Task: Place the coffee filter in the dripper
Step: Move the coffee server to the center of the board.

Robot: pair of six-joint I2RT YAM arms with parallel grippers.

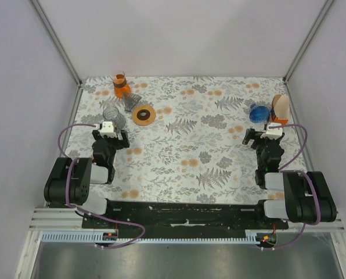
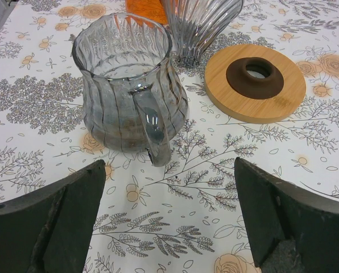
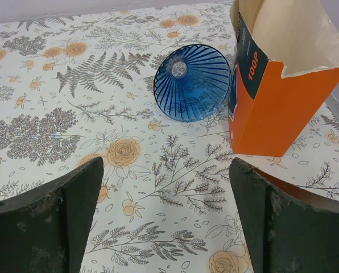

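My left gripper will rise outward, tip downward, go down and pinch the side of the carafe's rim opposite the wooden holder (image 2: 74, 56), because the carafe (image 2: 129, 85) stands outward of my left gripper with its opening facing up.
A blue ribbed glass dripper (image 3: 192, 82) lies on its side on the floral tablecloth, also in the top view (image 1: 257, 113). Beside it on the right stands an open orange filter box (image 3: 283, 108) with beige paper filters (image 3: 289, 31) sticking out of the top; the top view shows them too (image 1: 281, 104). My right gripper (image 3: 164, 222) is open and empty, just short of the dripper and box (image 1: 262, 135). My left gripper (image 2: 169, 222) is open and empty in front of a smoky glass carafe (image 2: 129, 85), at the left of the top view (image 1: 110, 135).
Behind the carafe (image 1: 113, 114) lie a smoky glass dripper (image 2: 201, 25) and a round wooden holder with a brown centre ring (image 2: 255, 82). An orange object (image 1: 121, 85) stands at the back left. Walls enclose the table on three sides.
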